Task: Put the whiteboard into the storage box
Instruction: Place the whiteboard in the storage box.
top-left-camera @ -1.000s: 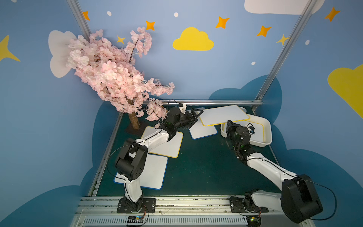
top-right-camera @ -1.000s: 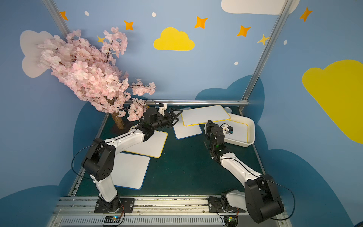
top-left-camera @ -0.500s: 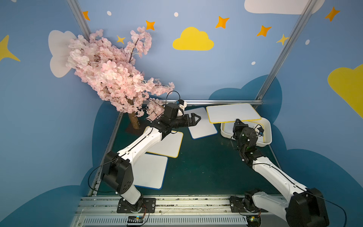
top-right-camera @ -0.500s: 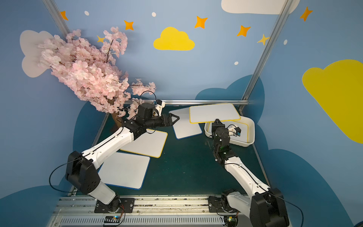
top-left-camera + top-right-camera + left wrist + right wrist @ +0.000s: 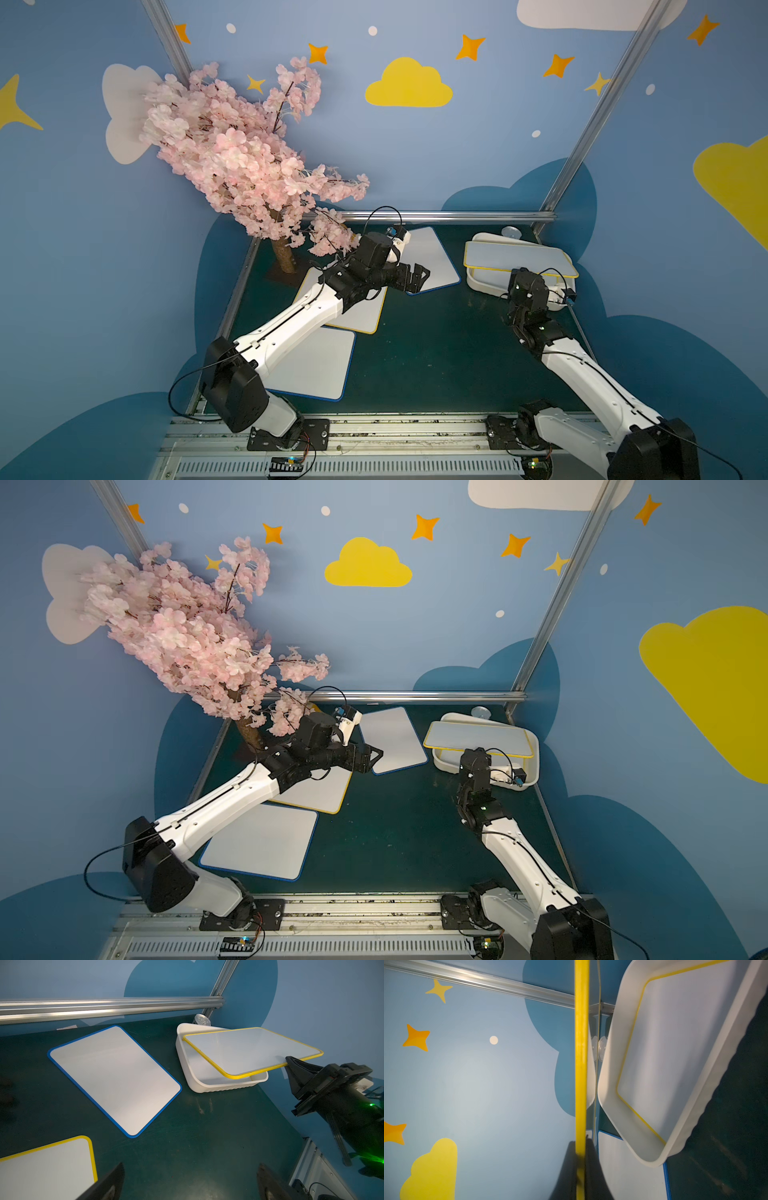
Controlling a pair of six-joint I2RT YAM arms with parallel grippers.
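The whiteboard still hangs above the storage box's sides, so the robot's right gripper must next lower and tip downward, bring the whiteboard's far edge into the white storage box, then release.
My right gripper (image 5: 580, 1147) is shut on the near edge of a yellow-rimmed whiteboard (image 5: 519, 259) (image 5: 478, 739) (image 5: 249, 1051). The board hangs tilted, its far edge lower, just above the white storage box (image 5: 482, 284) (image 5: 442, 762) (image 5: 218, 1086) at the back right and covers much of it. In the right wrist view another yellow-rimmed board (image 5: 675, 1043) lies flat inside the box (image 5: 612, 1064). My left gripper (image 5: 419, 276) (image 5: 372, 756) (image 5: 190, 1167) is open and empty above the green mat, left of the box.
A blue-rimmed board (image 5: 428, 262) (image 5: 114, 1078) lies flat left of the box. A yellow-rimmed board (image 5: 361, 316) and a blue-rimmed one (image 5: 316, 365) lie under my left arm. A silver can (image 5: 510, 232) stands behind the box. A pink blossom tree (image 5: 241, 166) fills the back left.
My right gripper has carried the yellow-rimmed board rightward, over the box. My left arm has drawn back from the board, its gripper still open.
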